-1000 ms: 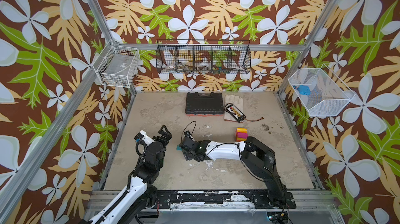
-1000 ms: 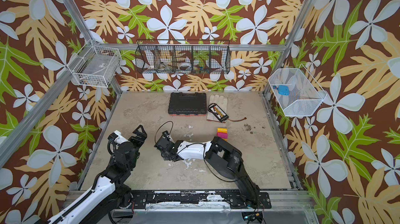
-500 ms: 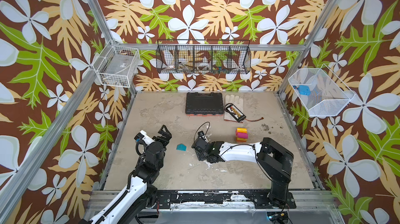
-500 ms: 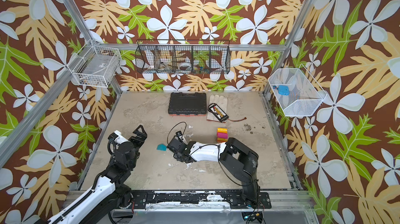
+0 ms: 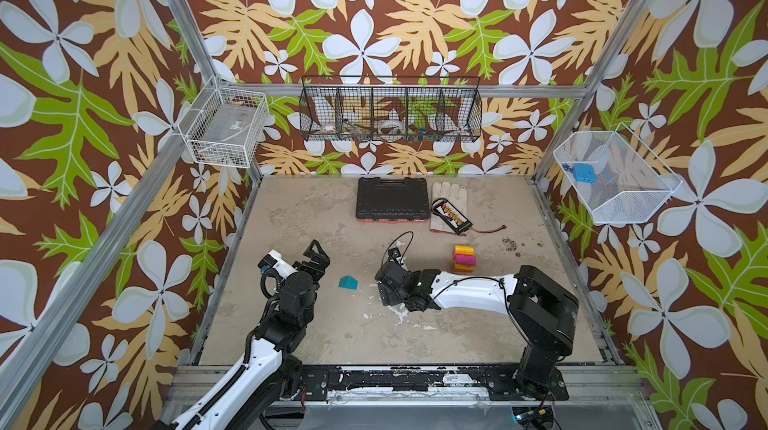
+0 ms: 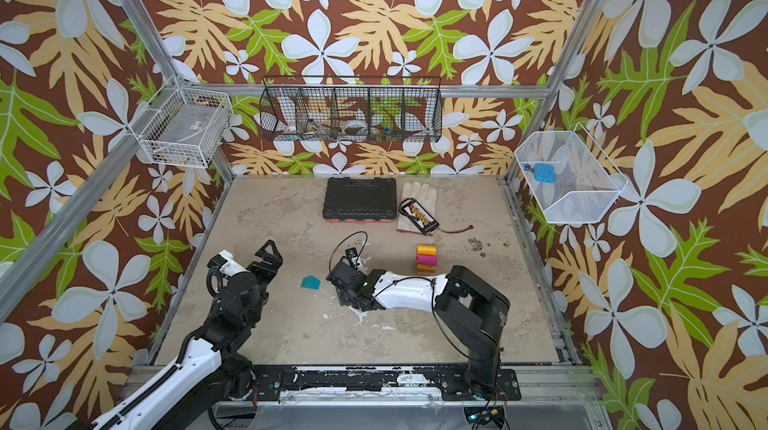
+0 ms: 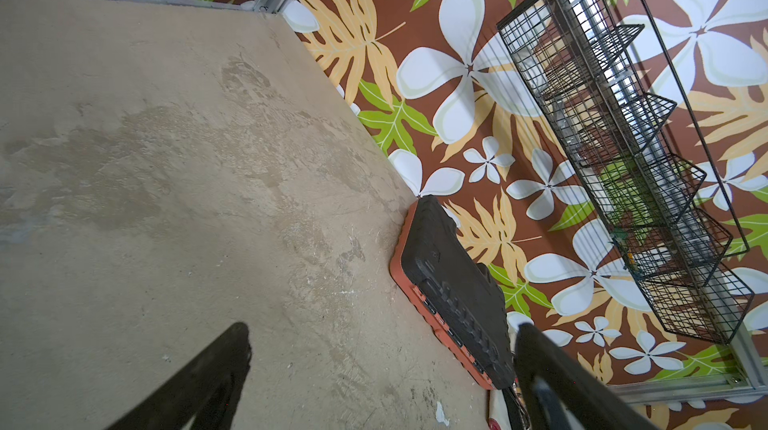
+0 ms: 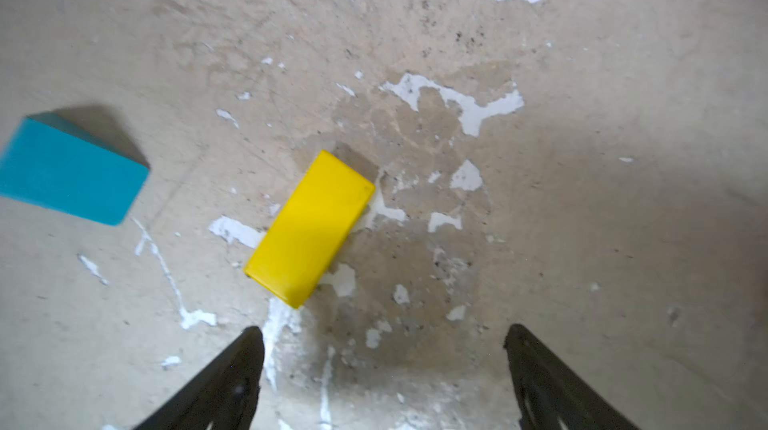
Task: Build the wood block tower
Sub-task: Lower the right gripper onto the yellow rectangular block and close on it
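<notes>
My right gripper shifts toward the teal block next and lowers over the yellow brick's middle, because the brick lies flat below, off-centre from my open fingers.
The tower is a short stack right of centre in both top views: a yellow block on top, magenta under it, orange lowest. A teal wedge-like block lies alone between the arms. My right gripper points down at the table, open and empty. In its wrist view a yellow brick lies flat just ahead of the fingertips; the arm hides it in both top views. My left gripper hovers open and empty left of the teal block.
A black tool case lies at the back, with a glove and a battery pack to its right. Wire baskets hang on the walls. White paint chips mark the table surface.
My right gripper has drawn back to the right, uncovering the teal block, which stays on the table. Its jaws have widened. The left arm has not moved.
</notes>
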You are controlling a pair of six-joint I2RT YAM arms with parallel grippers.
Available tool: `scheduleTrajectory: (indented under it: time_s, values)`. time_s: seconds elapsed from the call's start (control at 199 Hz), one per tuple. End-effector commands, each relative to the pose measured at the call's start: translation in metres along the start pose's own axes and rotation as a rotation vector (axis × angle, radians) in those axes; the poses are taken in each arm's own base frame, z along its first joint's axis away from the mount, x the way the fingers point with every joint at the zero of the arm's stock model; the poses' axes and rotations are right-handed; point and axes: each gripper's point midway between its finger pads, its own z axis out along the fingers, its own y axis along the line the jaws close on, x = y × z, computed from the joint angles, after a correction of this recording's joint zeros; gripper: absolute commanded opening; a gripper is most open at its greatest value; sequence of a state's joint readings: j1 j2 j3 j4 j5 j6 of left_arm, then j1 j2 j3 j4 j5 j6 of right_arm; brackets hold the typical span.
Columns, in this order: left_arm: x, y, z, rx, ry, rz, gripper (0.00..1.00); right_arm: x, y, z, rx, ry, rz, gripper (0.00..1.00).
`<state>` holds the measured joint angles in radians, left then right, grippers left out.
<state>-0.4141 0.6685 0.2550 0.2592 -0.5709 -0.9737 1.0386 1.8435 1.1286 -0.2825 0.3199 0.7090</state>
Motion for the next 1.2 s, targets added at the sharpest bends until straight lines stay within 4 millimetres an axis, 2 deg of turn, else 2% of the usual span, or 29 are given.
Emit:
scheduleTrajectory:
  time_s: [0.0, 0.141, 0.241, 0.527, 0.713, 0.964, 1.195]
  values:
    - [-0.005, -0.005, 0.000, 0.009, -0.014, -0.011, 1.00, -0.005, 0.020, 0.009, -0.052, 0.022, 0.062, 0.90]
    - [-0.004, -0.005, 0.000, 0.011, -0.012, -0.012, 1.00, -0.006, 0.029, 0.030, -0.010, 0.056, 0.061, 0.83]
    - [-0.005, -0.006, -0.001, 0.015, -0.014, -0.015, 1.00, -0.006, 0.018, 0.037, 0.066, 0.052, 0.059, 0.79]
    - [-0.004, -0.007, -0.001, 0.021, -0.010, -0.017, 1.00, 0.006, -0.005, 0.031, 0.128, 0.048, 0.066, 0.66]
    - [-0.003, -0.006, -0.001, 0.020, -0.007, -0.015, 1.00, 0.010, -0.006, 0.031, 0.117, 0.053, 0.072, 0.55]
    - [-0.004, -0.007, -0.001, 0.022, -0.009, -0.018, 1.00, 0.012, 0.003, 0.038, 0.093, 0.072, 0.069, 0.52]
    - [-0.004, -0.007, -0.001, 0.023, -0.008, -0.016, 1.00, 0.008, -0.002, 0.044, 0.104, 0.075, 0.061, 0.51]
